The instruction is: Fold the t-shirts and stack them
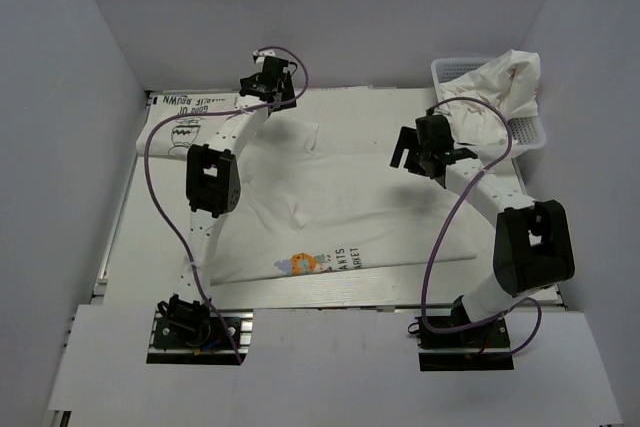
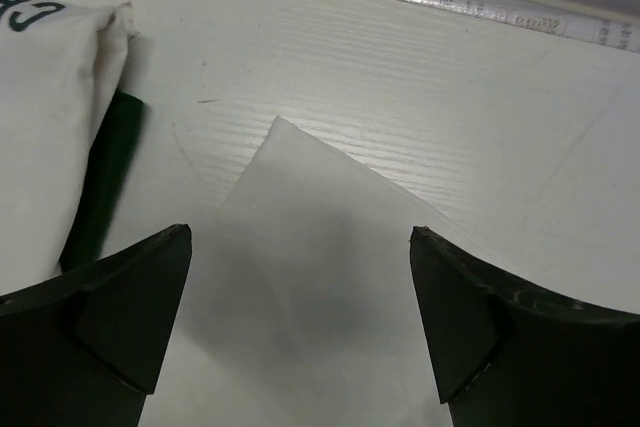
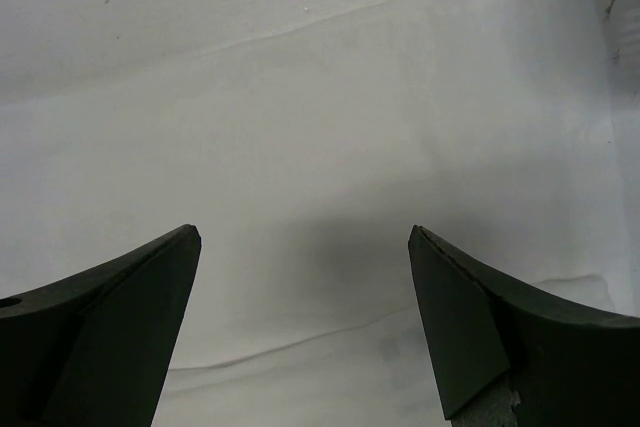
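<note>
My left gripper should next move down to the small tip of the spread shirt's pointed corner, and slightly toward the folded stack.
A white t-shirt (image 1: 340,197) with a small colourful print (image 1: 305,264) lies spread on the table. A folded stack of t-shirts (image 1: 185,117) with black lettering sits at the far left; it also shows in the left wrist view (image 2: 50,127), with a dark shirt (image 2: 105,182) under it. My left gripper (image 1: 272,97) is open above a pointed corner of the spread shirt (image 2: 290,247), empty. My right gripper (image 1: 415,157) is open above the shirt's right part (image 3: 300,177), empty.
A white mesh basket (image 1: 530,132) at the far right holds crumpled white shirts (image 1: 495,92). White walls enclose the table on three sides. A metal rail (image 2: 500,12) runs along the table's far edge.
</note>
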You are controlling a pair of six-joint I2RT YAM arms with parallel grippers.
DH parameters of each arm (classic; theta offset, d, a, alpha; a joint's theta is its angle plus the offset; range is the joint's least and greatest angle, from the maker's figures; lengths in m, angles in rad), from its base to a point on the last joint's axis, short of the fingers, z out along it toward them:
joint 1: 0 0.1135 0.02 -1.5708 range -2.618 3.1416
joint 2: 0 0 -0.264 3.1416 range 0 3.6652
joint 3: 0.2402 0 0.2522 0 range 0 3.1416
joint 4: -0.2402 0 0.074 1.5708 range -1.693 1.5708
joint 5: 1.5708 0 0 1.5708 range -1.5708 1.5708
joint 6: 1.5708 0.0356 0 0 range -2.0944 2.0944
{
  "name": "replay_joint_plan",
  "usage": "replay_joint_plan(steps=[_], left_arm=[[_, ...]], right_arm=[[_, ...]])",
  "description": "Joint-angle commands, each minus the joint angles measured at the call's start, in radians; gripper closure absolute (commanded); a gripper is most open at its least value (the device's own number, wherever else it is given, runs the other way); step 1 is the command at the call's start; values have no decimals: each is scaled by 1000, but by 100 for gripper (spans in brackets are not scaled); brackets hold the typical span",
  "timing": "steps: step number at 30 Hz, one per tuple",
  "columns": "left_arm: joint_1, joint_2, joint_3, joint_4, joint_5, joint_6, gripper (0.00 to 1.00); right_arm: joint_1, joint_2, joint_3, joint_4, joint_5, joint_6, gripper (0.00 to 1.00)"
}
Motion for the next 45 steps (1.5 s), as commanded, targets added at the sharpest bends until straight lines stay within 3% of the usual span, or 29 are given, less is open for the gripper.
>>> replay_joint_plan(steps=[1, 3, 7, 11, 18, 23, 27, 28, 30, 31, 33, 39, 45], left_arm=[[8, -22, -41, 169, -3, 74, 0], [20, 5, -40, 230, 26, 84, 0], [40, 123, 113, 219, 14, 84, 0], [62, 142, 29, 302, 26, 70, 0], [82, 162, -21, 303, 152, 38, 12], [82, 120, -118, 322, 267, 50, 25], [82, 148, -80, 293, 267, 64, 44], [82, 148, -80, 281, 267, 73, 56], [82, 148, -111, 291, 277, 84, 67], [82, 125, -134, 302, 278, 84, 82], [82, 99, -204, 313, 268, 84, 97], [82, 27, -263, 345, 190, 93, 100], [82, -96, -356, 412, 253, 93, 100]], right_arm=[[-8, 26, 30, 25, -23, 6, 10], [-11, 40, 43, 14, -19, -2, 10], [-14, 46, 53, 4, -43, -34, 10], [-12, 48, 39, 5, -69, -45, 10], [-19, 54, 45, -10, -25, -50, 10], [-15, 63, 75, -41, 23, -48, 10], [-17, 65, 97, -58, 70, -45, 10], [-16, 60, 99, -55, 75, -45, 10], [-20, 65, 103, -53, 99, -39, 10], [-20, 72, 117, -61, 110, -33, 10], [-17, 80, 140, -67, 124, -22, 10], [-28, 187, 287, -172, 197, 76, 10], [-49, 368, 434, -231, 210, 147, 10]])
